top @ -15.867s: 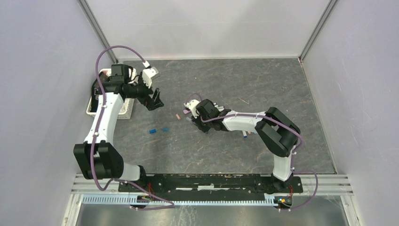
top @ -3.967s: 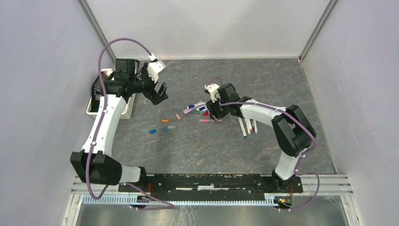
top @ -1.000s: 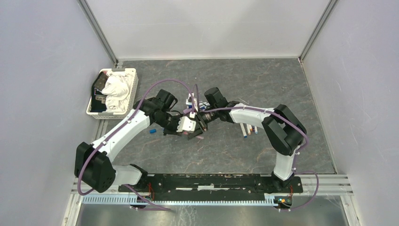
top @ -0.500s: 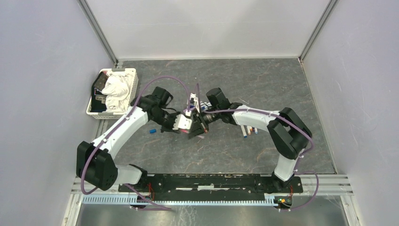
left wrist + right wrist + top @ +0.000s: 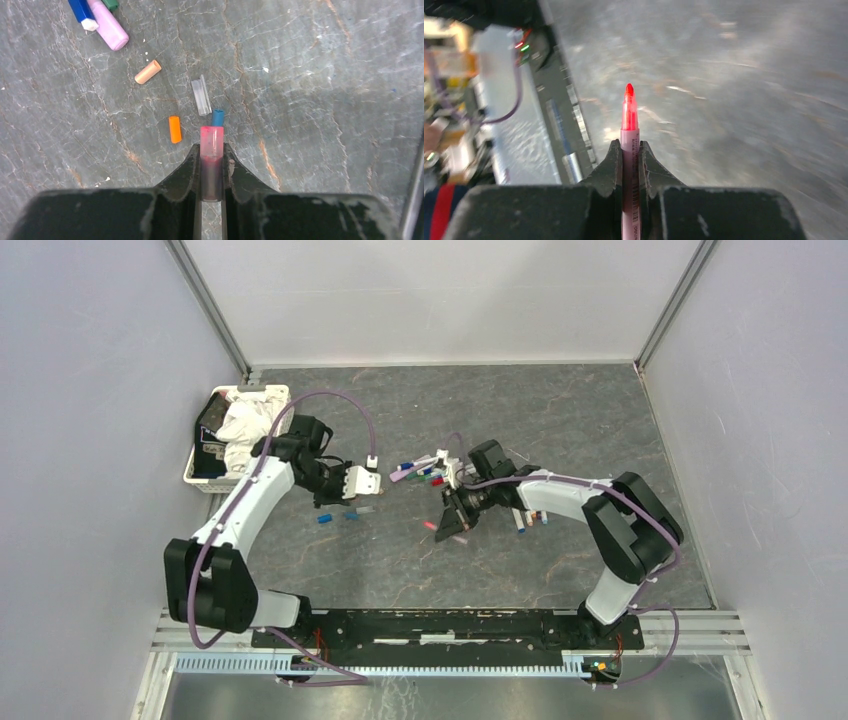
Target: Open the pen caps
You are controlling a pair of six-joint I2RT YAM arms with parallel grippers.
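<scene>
The pink pen's red tip is bare. My right gripper will swing toward the pens by its forearm next, turn the tip outward and go down among them.
My left gripper (image 5: 211, 150) is shut on a short translucent pink-red pen cap (image 5: 211, 142), held above the table. Under it lie loose pen caps: orange (image 5: 174, 129), blue (image 5: 217, 117), clear (image 5: 201, 95) and peach (image 5: 148, 71). My right gripper (image 5: 629, 147) is shut on a pink pen (image 5: 628, 137) whose red tip (image 5: 628, 95) is bare. From above, the left gripper (image 5: 335, 500) hangs over the blue caps (image 5: 324, 518). The right gripper (image 5: 450, 522) holds the pen (image 5: 432, 528) near the middle of the table.
A pile of capped pens (image 5: 420, 470) lies between the arms, and a pink one (image 5: 107, 27) shows in the left wrist view. Several more pens (image 5: 525, 518) lie by the right forearm. A white basket (image 5: 200, 475) with a white cloth (image 5: 245, 425) stands at the back left.
The two grippers were together at the middle and have drawn apart. The left went left with the cap; the right went right and nearer with the pen, its tip now bare.
</scene>
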